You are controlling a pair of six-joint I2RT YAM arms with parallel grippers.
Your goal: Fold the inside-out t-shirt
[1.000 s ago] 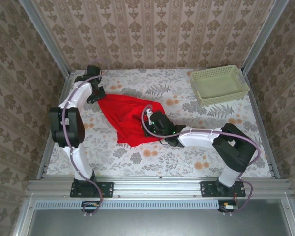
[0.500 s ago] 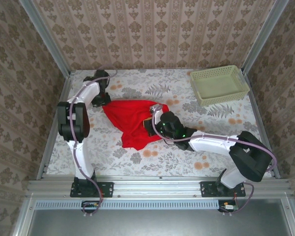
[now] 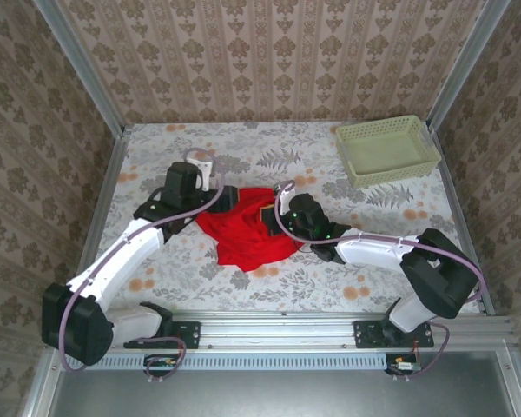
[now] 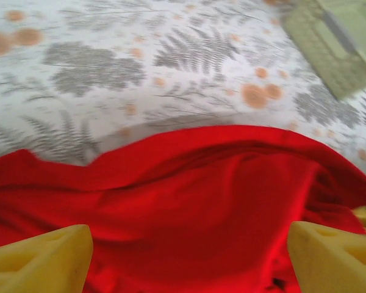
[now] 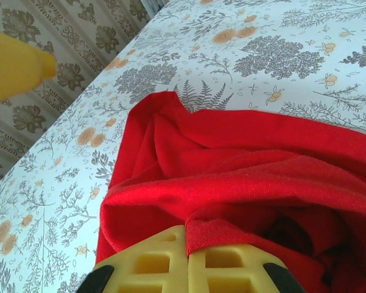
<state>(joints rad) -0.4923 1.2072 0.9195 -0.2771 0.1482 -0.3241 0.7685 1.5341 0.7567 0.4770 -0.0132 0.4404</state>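
My right gripper is to lift the fold [image 5: 210, 235] away from my left gripper, then lower it and let go, because the shirt [image 5: 244, 159] lies bunched in a heap.
The inside-out t-shirt [image 3: 243, 233] lies as a bunched red heap in the middle of the floral table. My left gripper [image 3: 222, 196] hovers at its far-left edge. In the left wrist view its yellow fingers [image 4: 39, 259] stand wide apart over the red cloth [image 4: 201, 195], so the left gripper [image 4: 186, 262] is open and grips nothing. My right gripper [image 3: 275, 217] is at the heap's right side. In the right wrist view the right gripper [image 5: 187, 244] is shut on a small fold of the shirt [image 5: 244, 159].
A pale green basket [image 3: 391, 178] stands at the far right corner and also shows as the basket [image 4: 335, 43]. A yellow finger of the left gripper [image 5: 12, 67] shows at upper left. Patterned walls enclose the table on three sides.
My left arm swung from the far-left corner toward the shirt's middle and its jaws opened, letting go of the cloth. The shirt drew in from a spread sheet to a smaller heap.
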